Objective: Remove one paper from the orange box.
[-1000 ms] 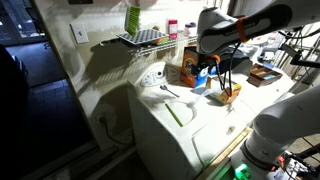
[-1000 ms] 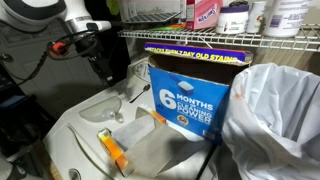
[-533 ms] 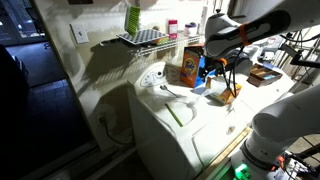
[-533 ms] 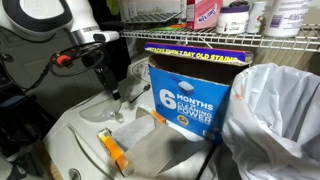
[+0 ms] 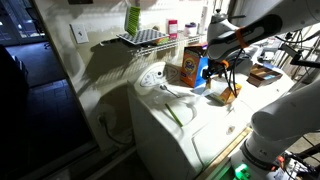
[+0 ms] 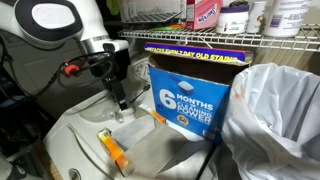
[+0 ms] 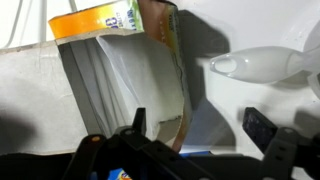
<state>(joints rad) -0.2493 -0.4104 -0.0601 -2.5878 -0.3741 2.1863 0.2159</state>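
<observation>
I will next move my gripper to the left in the wrist view and lower it over the pale paper's top [image 6: 133, 131] [image 7: 127, 88], because this stands below it on that side.
The orange box [image 5: 184, 68] stands upright on the white washer top, and its blue panel [image 6: 190, 95] faces the camera in an exterior view. My gripper [image 6: 120, 100] hangs open and empty just beside the box, above a low orange-yellow carton [image 6: 114, 150]. In the wrist view this open carton [image 7: 168, 45] holds pale papers [image 7: 105, 80], which also show as a grey sheet in an exterior view [image 6: 142, 135]. My open fingers [image 7: 198, 125] straddle the carton's brown edge, one finger over the paper and the other over bare white surface.
A wire shelf [image 6: 230, 38] with bottles runs over the box. A white plastic bag [image 6: 275, 115] stands beside the box. A white scoop-like shape [image 7: 250, 65] lies near the gripper. The washer top [image 5: 175, 120] ends in an edge toward the floor.
My gripper has moved sideways toward the blue-panelled box and lower over the low carton. It has stayed open, and the boxes have not moved.
</observation>
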